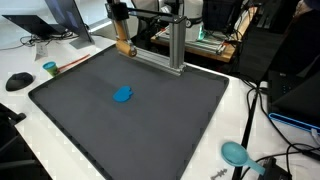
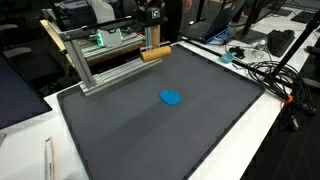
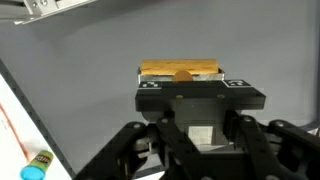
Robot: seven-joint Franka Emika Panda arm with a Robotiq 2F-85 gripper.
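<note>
The tan mallet hangs at an angle to the aluminium frame, so the robot's gripper next needs to move across to between the frame's posts and turn before it releases the mallet.
My gripper (image 3: 181,76) is shut on a tan wooden mallet (image 3: 180,70), whose top shows just beyond the black finger housing in the wrist view. In both exterior views the gripper (image 1: 113,4) (image 2: 152,48) hangs over the far edge of the dark mat (image 1: 150,125) (image 2: 150,135), with the wooden mallet high above the mat beside an aluminium frame (image 1: 176,45) (image 2: 100,62). The mallet does not touch the mat. A small blue object (image 1: 123,95) (image 2: 171,97) lies alone near the mat's middle, well away from the gripper.
A teal scoop (image 1: 234,153), a small green tub with a blue lid (image 1: 50,68) and a black mouse (image 1: 18,81) sit on the white table off the mat. Cables (image 2: 262,72) trail along one side. A thin reddish stick (image 3: 37,166) lies beyond the mat's edge.
</note>
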